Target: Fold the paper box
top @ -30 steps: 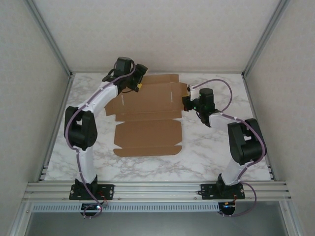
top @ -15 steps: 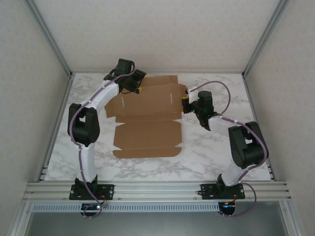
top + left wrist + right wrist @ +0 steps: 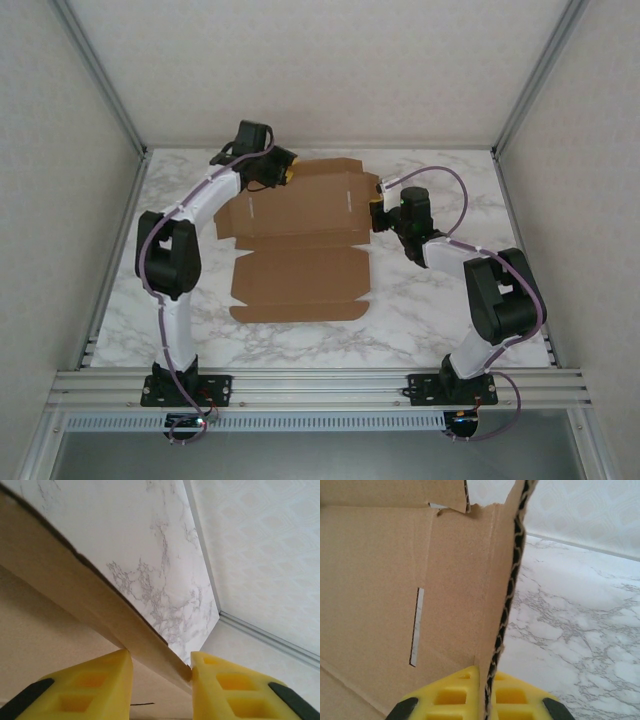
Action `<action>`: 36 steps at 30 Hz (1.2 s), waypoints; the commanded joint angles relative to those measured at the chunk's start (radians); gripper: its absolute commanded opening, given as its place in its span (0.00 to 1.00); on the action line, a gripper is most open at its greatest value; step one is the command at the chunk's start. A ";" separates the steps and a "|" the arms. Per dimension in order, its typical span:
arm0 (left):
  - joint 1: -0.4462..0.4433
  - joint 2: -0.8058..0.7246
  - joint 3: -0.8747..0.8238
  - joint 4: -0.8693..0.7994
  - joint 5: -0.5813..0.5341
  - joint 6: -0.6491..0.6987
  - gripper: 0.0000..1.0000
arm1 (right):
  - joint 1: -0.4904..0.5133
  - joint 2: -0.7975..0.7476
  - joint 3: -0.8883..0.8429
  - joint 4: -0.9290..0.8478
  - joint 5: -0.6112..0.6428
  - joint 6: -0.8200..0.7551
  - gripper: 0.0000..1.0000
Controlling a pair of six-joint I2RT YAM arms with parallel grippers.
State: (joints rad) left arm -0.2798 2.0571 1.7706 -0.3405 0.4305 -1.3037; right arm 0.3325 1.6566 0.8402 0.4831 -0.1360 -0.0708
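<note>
The upright side flap already stands up from the sheet, so the robot's right gripper will next ease it slightly away from the left gripper and release it there.
The paper box [image 3: 300,250] lies mostly flat on the marble table, a brown die-cut sheet with flaps and slits. My left gripper [image 3: 285,173] is at its far left corner. In the left wrist view the yellow fingers [image 3: 95,685] stand apart, and a raised flap edge of the paper box [image 3: 75,587] runs between them and touches the right one; the left gripper [image 3: 161,656] is open. My right gripper [image 3: 377,211] is at the box's right edge. The right gripper [image 3: 487,672] is shut on the upright side flap [image 3: 505,580], beside a narrow slit [image 3: 416,627].
The marble table [image 3: 440,300] is boxed in by pale walls on three sides, with the back wall close behind the box. An aluminium rail [image 3: 320,385] carries both arm bases at the near edge. Bare table lies to the right of the box and in front of it.
The left gripper has shifted a little right and down onto the box's far left flap. The right gripper has barely moved, with the side flap in it.
</note>
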 commanded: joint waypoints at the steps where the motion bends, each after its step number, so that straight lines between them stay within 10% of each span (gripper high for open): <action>1: 0.006 -0.055 -0.038 -0.033 -0.028 0.002 0.39 | -0.008 -0.041 -0.005 0.065 0.085 0.010 0.02; 6: 0.002 -0.105 -0.104 0.000 0.006 0.014 0.67 | -0.008 -0.057 -0.041 0.123 0.064 -0.024 0.03; 12: 0.060 -0.156 -0.121 -0.021 0.006 0.023 0.79 | -0.007 -0.072 -0.074 0.162 0.061 -0.046 0.03; 36: 0.076 -0.043 -0.012 -0.086 0.086 0.001 0.74 | 0.078 -0.104 -0.127 0.258 0.265 -0.265 0.07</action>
State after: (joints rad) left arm -0.1913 1.9903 1.7329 -0.3779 0.4892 -1.3098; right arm 0.3901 1.5761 0.7265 0.6697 0.0475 -0.2623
